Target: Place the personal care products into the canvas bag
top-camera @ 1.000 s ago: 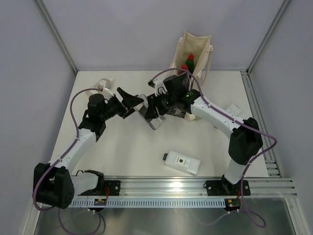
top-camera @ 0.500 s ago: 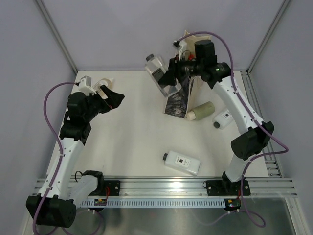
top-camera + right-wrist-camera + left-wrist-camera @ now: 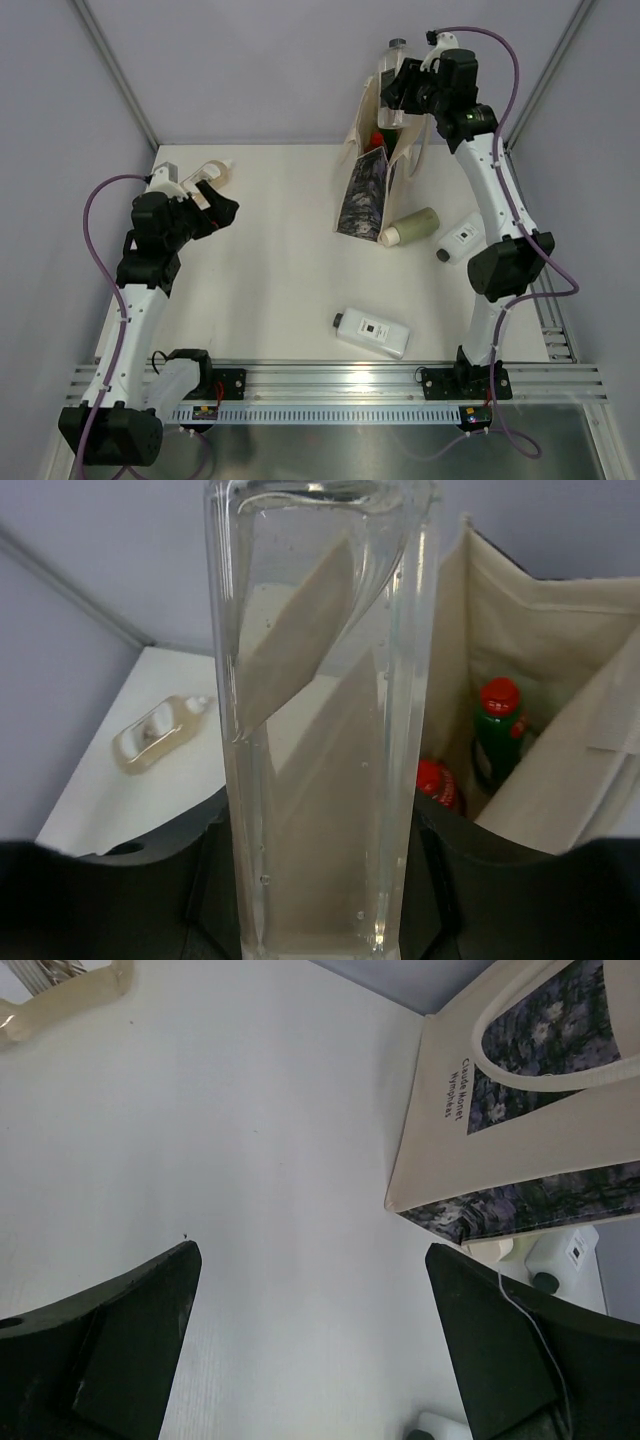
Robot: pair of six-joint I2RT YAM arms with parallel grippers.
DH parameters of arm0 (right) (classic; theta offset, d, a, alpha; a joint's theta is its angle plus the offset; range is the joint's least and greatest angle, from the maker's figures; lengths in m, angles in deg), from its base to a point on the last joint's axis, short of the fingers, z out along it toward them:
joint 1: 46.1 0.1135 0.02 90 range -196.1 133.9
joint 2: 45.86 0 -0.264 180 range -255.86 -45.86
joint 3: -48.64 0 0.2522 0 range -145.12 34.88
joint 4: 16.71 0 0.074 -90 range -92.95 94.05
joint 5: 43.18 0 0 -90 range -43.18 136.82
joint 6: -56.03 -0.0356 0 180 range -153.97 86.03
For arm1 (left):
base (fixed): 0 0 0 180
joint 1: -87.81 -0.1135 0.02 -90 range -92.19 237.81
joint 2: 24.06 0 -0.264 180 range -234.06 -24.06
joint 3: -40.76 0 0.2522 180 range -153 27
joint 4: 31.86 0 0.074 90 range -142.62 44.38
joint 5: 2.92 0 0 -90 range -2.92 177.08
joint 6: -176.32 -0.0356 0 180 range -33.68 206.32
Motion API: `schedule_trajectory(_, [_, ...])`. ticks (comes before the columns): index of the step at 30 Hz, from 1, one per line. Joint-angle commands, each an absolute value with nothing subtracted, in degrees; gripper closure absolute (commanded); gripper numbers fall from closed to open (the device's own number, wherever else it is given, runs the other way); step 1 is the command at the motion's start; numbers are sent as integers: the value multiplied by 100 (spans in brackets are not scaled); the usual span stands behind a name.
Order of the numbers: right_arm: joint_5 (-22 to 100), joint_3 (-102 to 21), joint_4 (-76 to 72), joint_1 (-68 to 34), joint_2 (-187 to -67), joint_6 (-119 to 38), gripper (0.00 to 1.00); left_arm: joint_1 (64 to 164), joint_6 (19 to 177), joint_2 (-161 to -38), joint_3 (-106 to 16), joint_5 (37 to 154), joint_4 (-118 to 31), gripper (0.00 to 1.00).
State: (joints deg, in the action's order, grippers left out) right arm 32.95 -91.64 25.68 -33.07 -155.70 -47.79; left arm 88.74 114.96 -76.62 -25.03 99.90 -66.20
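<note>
My right gripper lowers the clear rectangular bottle (image 3: 391,84) into the bag and lets go beside the red bottle (image 3: 387,139) next, since it hangs above the bag's open top.
My right gripper (image 3: 402,88) is shut on the clear rectangular bottle (image 3: 391,84) and holds it upright, high above the open top of the cream canvas bag (image 3: 372,180). In the right wrist view the bottle (image 3: 320,730) fills the middle between my fingers, and the bag (image 3: 560,670) holds a dark green red-capped bottle (image 3: 497,735) and a red bottle (image 3: 437,785). My left gripper (image 3: 216,208) is open and empty at the left, near the peach bottle (image 3: 205,172). In the left wrist view the gripper (image 3: 310,1252) faces bare table, with the bag (image 3: 450,1150) ahead.
A pale green cylinder (image 3: 409,226) and a flat white bottle (image 3: 460,238) lie right of the bag. Another flat white bottle (image 3: 372,333) lies near the front middle. Grey walls close the back and sides. A metal rail (image 3: 340,375) runs along the near edge.
My right gripper has carried the clear bottle from the table's middle up and back to above the bag's mouth. My left arm has drawn back to the left, open.
</note>
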Motion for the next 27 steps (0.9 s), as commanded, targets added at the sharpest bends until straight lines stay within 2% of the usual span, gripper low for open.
schedule_trajectory(1, [4322, -9529, 1517, -3283, -15888, -5224, 100, 8799, 11304, -7662, -2556, 9615, -6531, 1])
schedule_trajectory(8, [3391, -9564, 1437, -3292, -16460, -5874, 97, 8790, 10514, -8118, -2670, 9147, -6233, 1])
schedule_trajectory(12, [3013, -9231, 1384, -3283, -16504, -6016, 76, 8781, 9672, -8558, -2714, 9103, -5970, 1])
schedule_trajectory(13, [2968, -9195, 1393, -3292, -16512, -6007, 63, 8790, 9556, -8637, -2706, 9042, -5925, 1])
schedule_trajectory(15, [2775, -9116, 1384, -3292, -16521, -6007, 52, 8790, 9231, -8874, -2662, 8981, -5698, 1])
schedule_trajectory(16, [2722, -9107, 1393, -3292, -16521, -5929, 41, 8781, 9134, -8962, -2636, 8884, -5618, 1])
schedule_trajectory(18, [2485, -9089, 1410, -3292, -16521, -5762, 29, 8790, 8984, -9217, -2548, 8735, -5242, 1])
schedule_trajectory(19, [2423, -9098, 1428, -3292, -16513, -5648, 21, 8660, 8966, -9340, -2539, 8403, -5109, 1])
schedule_trajectory(20, [2362, -9115, 1533, -3292, -16513, -5386, 1, 8658, 8966, -9471, -2556, 8322, -5003, 1])
schedule_trajectory(27, [1194, -9002, 1920, -3520, -16012, -4154, 0, 8658, 8580, -11236, -3496, 7707, -5160, 1])
